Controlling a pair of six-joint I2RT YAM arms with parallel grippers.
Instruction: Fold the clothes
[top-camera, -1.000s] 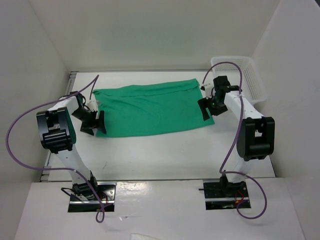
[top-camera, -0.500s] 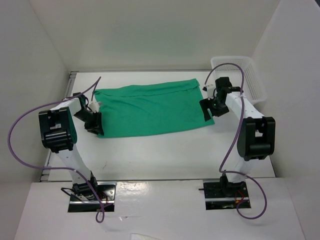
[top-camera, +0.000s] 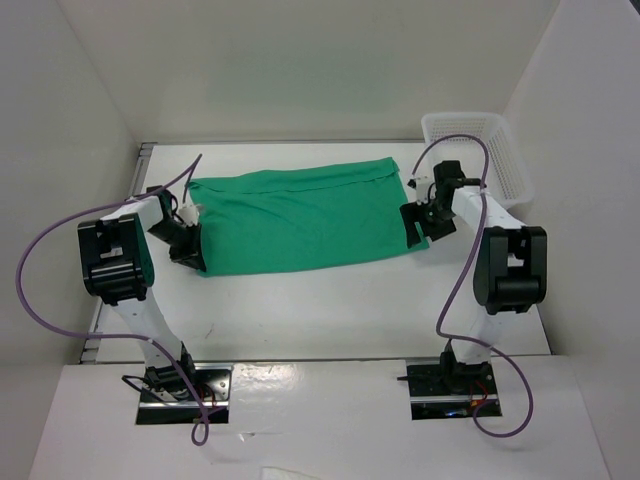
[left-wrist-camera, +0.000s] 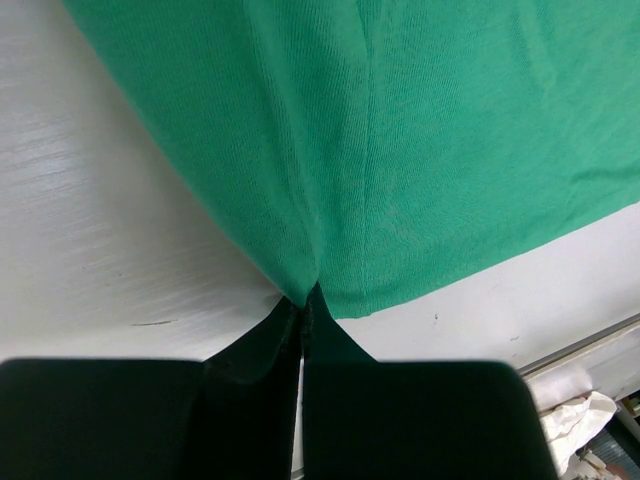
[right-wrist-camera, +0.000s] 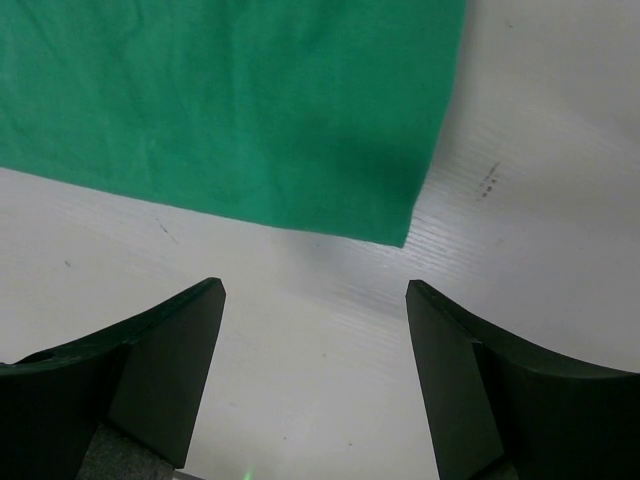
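The free near corner of the clothes comes between the open fingers of my right gripper next as it moves down, since that corner lies untouched below and just beyond them.
The clothes (top-camera: 300, 215) are one green T-shirt lying flat as a wide rectangle on the white table (top-camera: 330, 300). My left gripper (top-camera: 190, 256) is at its near-left corner. In the left wrist view that gripper (left-wrist-camera: 305, 296) is shut on the corner, and the clothes (left-wrist-camera: 420, 150) pucker into a ridge at the fingertips. My right gripper (top-camera: 418, 228) hovers at the near-right corner. In the right wrist view it (right-wrist-camera: 315, 285) is open over bare table, and the corner of the clothes (right-wrist-camera: 230, 100) lies just beyond the fingertips, untouched.
A white mesh basket (top-camera: 480, 150) stands at the back right, close behind the right arm. White walls close in the table on the left, back and right. Purple cables loop off both arms.
My left gripper slid in to the shirt's near-left corner and closed on it. The right gripper shifted slightly toward the near-right corner and stayed open.
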